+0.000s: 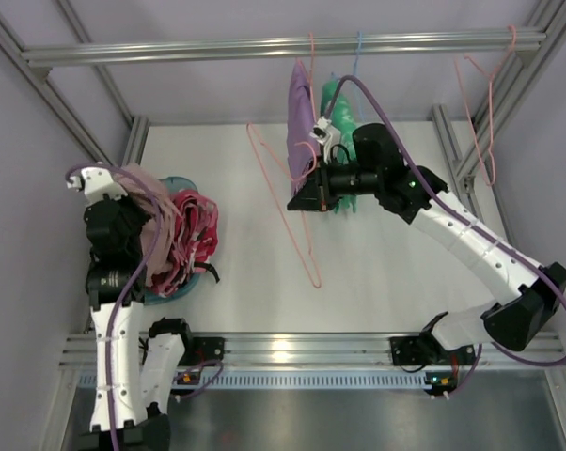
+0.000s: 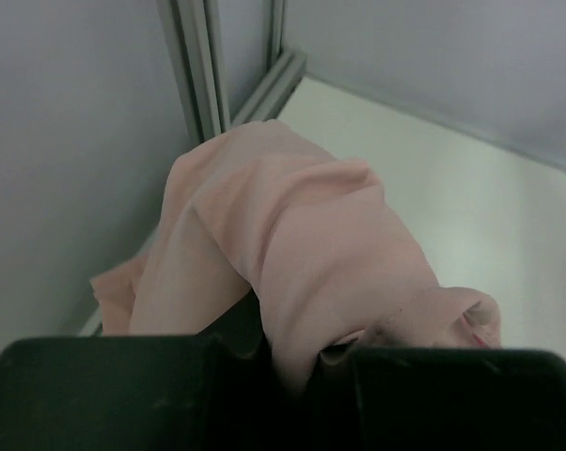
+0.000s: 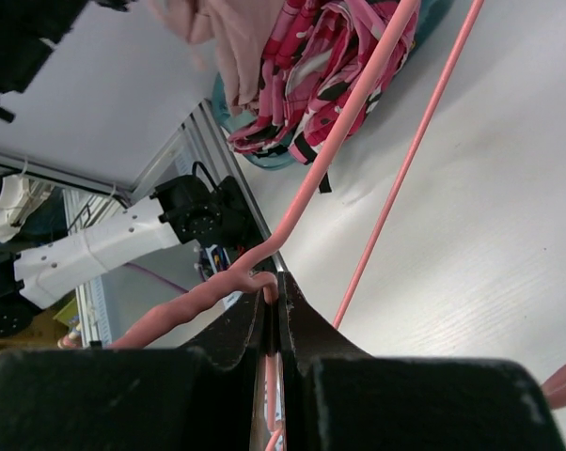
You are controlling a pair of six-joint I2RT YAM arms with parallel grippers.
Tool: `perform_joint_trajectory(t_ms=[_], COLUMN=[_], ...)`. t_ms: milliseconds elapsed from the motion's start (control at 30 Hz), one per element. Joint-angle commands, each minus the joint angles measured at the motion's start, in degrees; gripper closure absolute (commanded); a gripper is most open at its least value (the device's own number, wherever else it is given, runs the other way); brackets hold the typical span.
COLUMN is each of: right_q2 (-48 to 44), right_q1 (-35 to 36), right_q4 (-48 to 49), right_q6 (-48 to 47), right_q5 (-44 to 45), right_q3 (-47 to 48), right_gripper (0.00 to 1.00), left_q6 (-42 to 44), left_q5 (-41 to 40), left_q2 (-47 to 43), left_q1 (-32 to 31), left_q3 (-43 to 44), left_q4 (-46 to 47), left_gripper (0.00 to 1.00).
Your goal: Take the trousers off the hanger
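My left gripper lowers the trousers toward the basket's middle [image 1: 180,241] next and then opens, since they are off the hanger.
The pale pink trousers [image 1: 158,235] hang bunched from my left gripper [image 2: 306,366], which is shut on a fold of the fabric [image 2: 292,235], over the teal basket at the left. They are off the hanger. The salmon-pink wire hanger [image 1: 311,263] is bare and held tilted above the table's middle. My right gripper [image 1: 306,193] is shut on its twisted neck [image 3: 274,296]. The hanger's thick wire [image 3: 363,94] runs up and away from the jaws in the right wrist view.
A teal basket [image 1: 180,181] holds pink patterned clothes [image 1: 194,240] below the trousers. A purple garment [image 1: 300,122] and a green one [image 1: 344,108] hang from the top rail behind my right gripper. Another empty pink hanger [image 1: 480,113] hangs at the far right.
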Motion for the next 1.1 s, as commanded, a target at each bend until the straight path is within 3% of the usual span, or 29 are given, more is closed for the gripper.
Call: perform_joint_trajectory(t_ms=[0,333,433,533,600,667,767,833,967,1067], right_q2=[-3.6,-9.1,-10.7,-13.0,-14.8,-16.1,-18.3,-19.8,-21.0,-20.0], right_q1=[0.6,0.6,0.6,0.6,0.6,0.6,0.6,0.5,0.5,0.5], right_q4=[-1.5,-12.8,-16.3,-18.4,-20.0,-21.0,-23.0,-24.3,-24.8,-24.9], right_q6=[-2.7,-10.0,-11.6,-13.0,-14.4,-15.5,-17.6,-18.5,-19.2,-19.9], right_q5=[-1.1,-2.1,-2.3,-1.5,-0.9,-0.4,0.2,0.2,-3.3,-7.3], right_q3=[3.3,4.9,5.7,5.5,5.5,5.2,4.1,2.9,0.5,-0.7], right_gripper=[1.0,1.0,1.0,1.0,1.0,1.0,1.0,1.0,1.0,1.0], left_q6=[-2.9,-2.3,-1.5,-1.6,-0.9,-0.1,2.4,5.1,10.9,11.0], left_q5=[2.1,0.5,-0.1,0.6,3.0,7.9,18.3,25.6,51.9,61.2], left_q2=[3.1,10.5,13.0,13.8,11.6,8.9,2.1,-2.0,-5.1,-4.8], left_q1=[0.3,0.2,0.2,0.2,0.3,0.2,0.2,0.2,0.3,0.3], left_q3=[-4.4,-15.2,-12.6,-10.2,-9.6,-8.9,-6.8,-4.1,0.5,3.2], left_q4=[4.0,3.1,1.3,-1.1,-1.7,-2.2,-3.1,-3.8,-3.9,-3.9], left_gripper=[1.0,0.98,0.76,0.38,0.31,0.24,0.02,0.02,0.04,0.06])
